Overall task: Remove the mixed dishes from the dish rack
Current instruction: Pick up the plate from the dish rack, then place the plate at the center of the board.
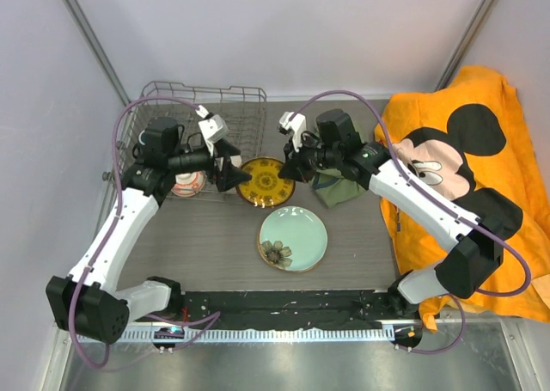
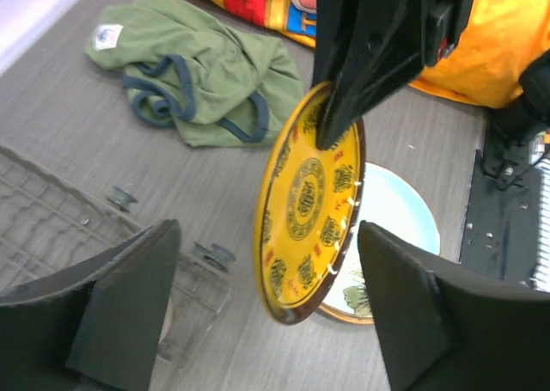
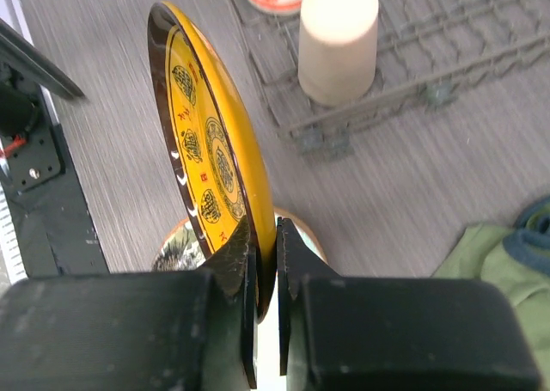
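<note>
My right gripper should next carry the yellow plate (image 1: 265,182) back and down onto the pale green plate (image 1: 294,239) and let go of it there, because that wider plate lies flat and empty.
The small yellow patterned plate (image 1: 265,182) is held face up, slightly tilted, above the table, just right of the dish rack (image 1: 202,88). My right gripper (image 1: 288,174) is shut on its rim; the right wrist view shows both fingers (image 3: 267,236) pinching the plate (image 3: 210,142). My left gripper (image 1: 234,174) is open, and its fingers stand apart on either side of the plate (image 2: 305,202) without touching it. The pale green plate (image 1: 294,239) lies flat on the table below. The red-and-white bowl (image 1: 187,181) and the beige cup (image 3: 337,39) stand in the rack.
An olive-green cloth (image 1: 335,189) lies crumpled right of the yellow plate, under my right arm. An orange cartoon towel (image 1: 464,176) covers the table's right side. A black rail (image 1: 284,303) runs along the near edge.
</note>
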Controlling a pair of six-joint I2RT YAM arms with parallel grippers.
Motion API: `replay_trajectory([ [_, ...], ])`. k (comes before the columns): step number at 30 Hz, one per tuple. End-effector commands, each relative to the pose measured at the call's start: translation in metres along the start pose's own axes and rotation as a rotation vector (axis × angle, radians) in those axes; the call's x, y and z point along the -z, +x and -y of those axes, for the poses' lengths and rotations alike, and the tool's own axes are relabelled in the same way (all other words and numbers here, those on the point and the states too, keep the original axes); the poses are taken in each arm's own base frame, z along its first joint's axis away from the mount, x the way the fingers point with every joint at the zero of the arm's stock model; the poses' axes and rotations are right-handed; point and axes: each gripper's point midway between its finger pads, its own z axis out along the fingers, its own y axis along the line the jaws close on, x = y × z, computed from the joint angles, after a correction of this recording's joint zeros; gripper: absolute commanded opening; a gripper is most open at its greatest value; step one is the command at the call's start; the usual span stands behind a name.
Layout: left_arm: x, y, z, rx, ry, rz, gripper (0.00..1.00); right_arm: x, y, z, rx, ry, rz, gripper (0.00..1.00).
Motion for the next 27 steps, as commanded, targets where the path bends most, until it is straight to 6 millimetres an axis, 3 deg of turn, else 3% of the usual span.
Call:
replay_trajectory([
  [1, 0.011, -0.022, -0.002, -0.127, -0.074, 0.058, 0.95, 0.018, -0.013, -0.001, 0.056, 0.041, 0.071, 0.01],
  [6, 0.024, -0.019, -0.009, -0.189, -0.165, 0.033, 1.00, 0.020, 0.017, 0.001, 0.032, 0.040, -0.015, 0.01],
  [10, 0.029, -0.007, -0.015, -0.231, -0.209, -0.009, 1.00, 0.016, 0.066, -0.002, -0.008, 0.006, -0.160, 0.01],
  [15, 0.031, 0.003, -0.016, -0.244, -0.221, -0.037, 1.00, 0.014, 0.109, -0.005, -0.022, -0.018, -0.255, 0.01],
  [27, 0.032, 0.019, -0.017, -0.264, -0.222, -0.077, 1.00, 0.007, 0.161, -0.020, -0.072, -0.125, -0.363, 0.01],
])
